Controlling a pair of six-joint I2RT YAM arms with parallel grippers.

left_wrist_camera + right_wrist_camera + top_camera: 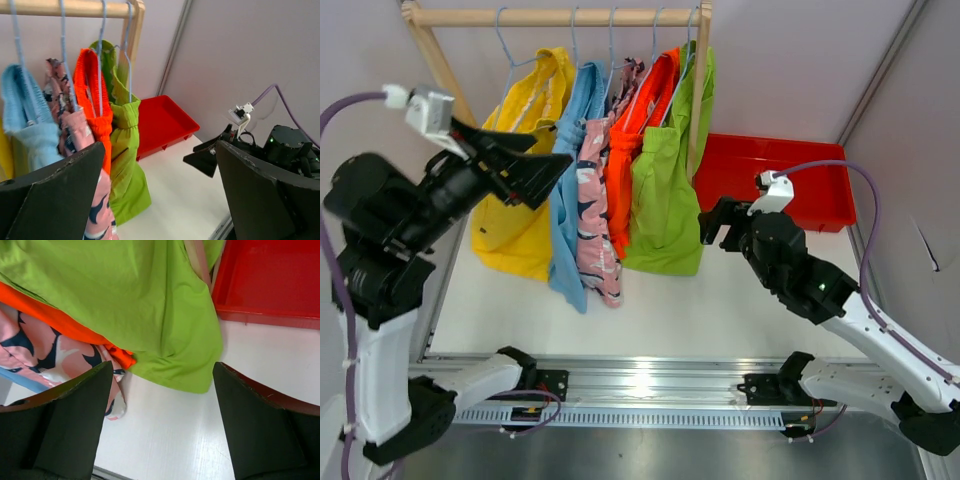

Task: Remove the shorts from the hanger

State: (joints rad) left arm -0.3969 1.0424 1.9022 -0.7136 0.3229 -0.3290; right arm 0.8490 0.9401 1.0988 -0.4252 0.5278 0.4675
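The left gripper moves outward and to the right in the top view onto the lime green pair's hanger wire (pixel 678 94) (pixel 129 67) next, which shows bare above the waistband.
Five pairs of shorts hang on light blue wire hangers from a wooden rail (pixel 555 16): yellow (pixel 525 150), light blue (pixel 572 190), pink patterned (pixel 595 210), orange (pixel 632 150) and lime green (pixel 668 190). My left gripper (pixel 542 165) is open and empty, raised in front of the yellow and blue shorts. My right gripper (pixel 713 222) is open and empty, just right of the lime green hem. In the right wrist view the lime green shorts (pixel 130 300) hang just above and ahead of the open jaws. In the left wrist view the orange (pixel 95 105) and lime green (pixel 125 150) shorts hang beyond the open jaws.
A red tray (pixel 775 180) lies at the back right, behind the right arm; it also shows in the left wrist view (pixel 160 122) and the right wrist view (pixel 270 280). The rack's slanted wooden legs (pixel 700 90) stand beside the shorts. A metal rail (pixel 650 385) runs along the near edge.
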